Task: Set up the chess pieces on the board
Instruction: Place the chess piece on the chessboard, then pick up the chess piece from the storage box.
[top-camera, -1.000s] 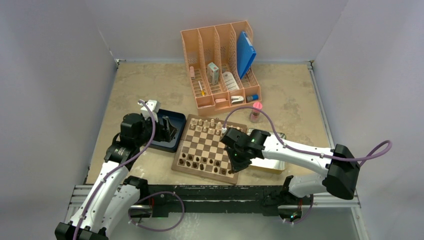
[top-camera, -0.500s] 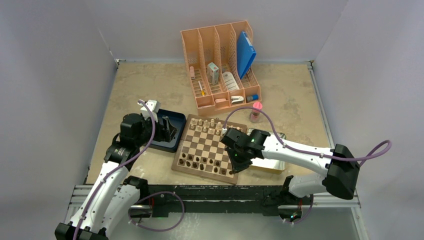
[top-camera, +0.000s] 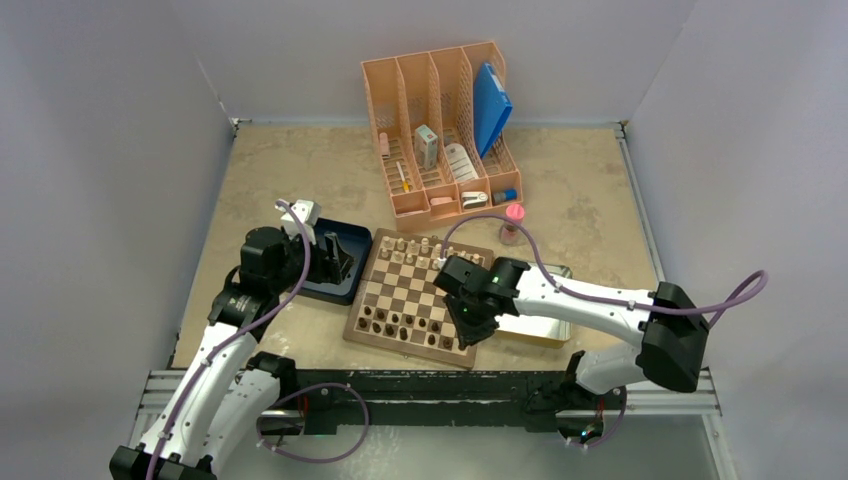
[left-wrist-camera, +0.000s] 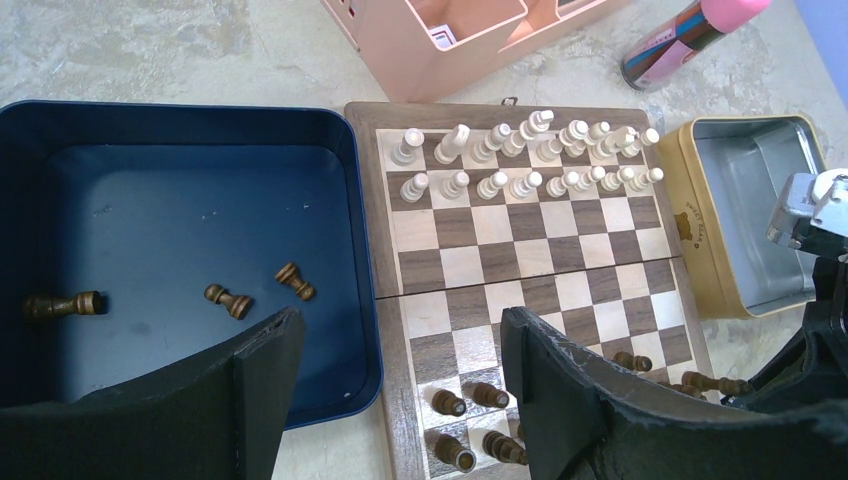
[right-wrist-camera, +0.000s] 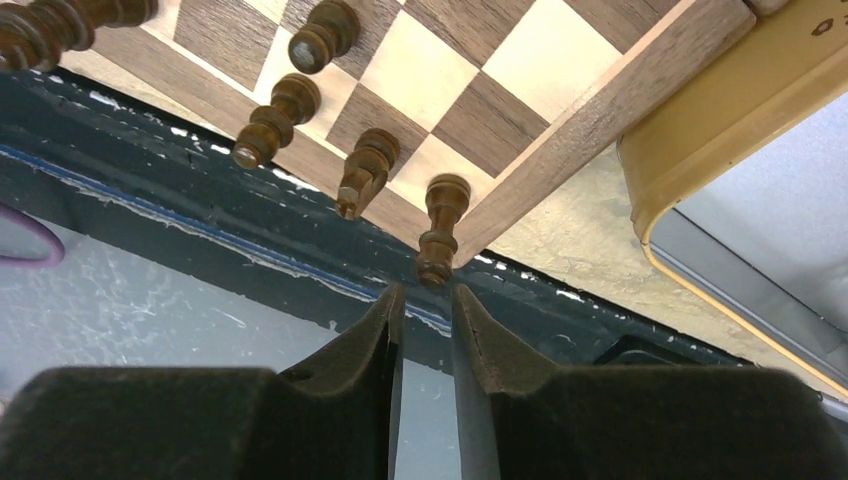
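The robot's left gripper turns next and goes down into the tray (left-wrist-camera: 200, 200), onto the loose dark piece nearest the board, because that piece lies at a slant to the open fingers.
The board (top-camera: 357, 310) lies between my arms, with dark brown chess pieces (top-camera: 405, 322) in its near rows and pale pieces in its far rows. My right gripper (right-wrist-camera: 427, 292) hangs over the board's near right corner, jaws slightly open. A dark piece (right-wrist-camera: 441, 225) stands on the corner square just past the fingertips, apart from them. My left gripper (left-wrist-camera: 400, 325) is wide open and holds nothing, above the seam between the blue tray (left-wrist-camera: 200, 200) and the board (left-wrist-camera: 385, 330). Three dark pieces (left-wrist-camera: 228, 299) lie loose in the tray.
A shiny metal tin (top-camera: 545, 320) sits right of the board, under my right forearm. A peach desk organizer (top-camera: 440, 130) stands behind, with a pink-capped bottle (top-camera: 513, 222) beside it. The table's dark front edge (right-wrist-camera: 250, 230) runs just below the board.
My right jaws have parted a little from the dark piece, which now stands on the corner square. The right arm has shifted slightly left. The left arm has not moved.
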